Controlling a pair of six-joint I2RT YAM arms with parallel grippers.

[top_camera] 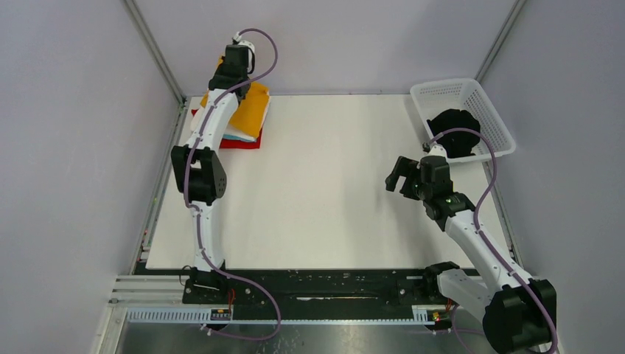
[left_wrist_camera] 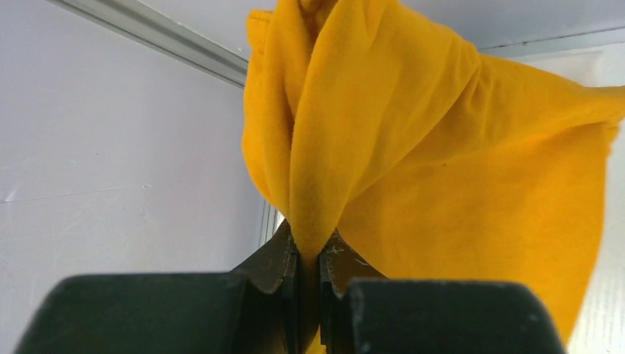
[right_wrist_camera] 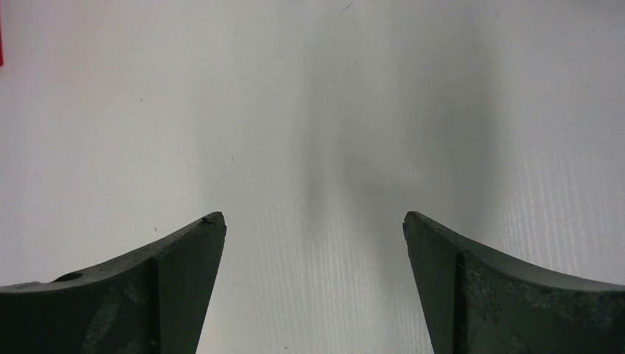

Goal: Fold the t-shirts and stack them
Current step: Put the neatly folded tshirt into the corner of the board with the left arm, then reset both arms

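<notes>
My left gripper should next lower the yellow shirt's pinched fold, still above the stack, toward the stack's far edge, to the left in the top view.
The mustard-yellow t-shirt lies on top of a stack at the table's back left, over a light-blue one and a red one. My left gripper is over the stack's far edge, shut on a pinched fold of the yellow shirt, which bunches up from between its fingers. A black t-shirt lies in the white basket. My right gripper is open and empty above the bare table, right of centre.
The white lattice basket stands at the back right corner. Grey walls with metal frame posts close in the table on the left, back and right. A sliver of red cloth shows at the right wrist view's left edge.
</notes>
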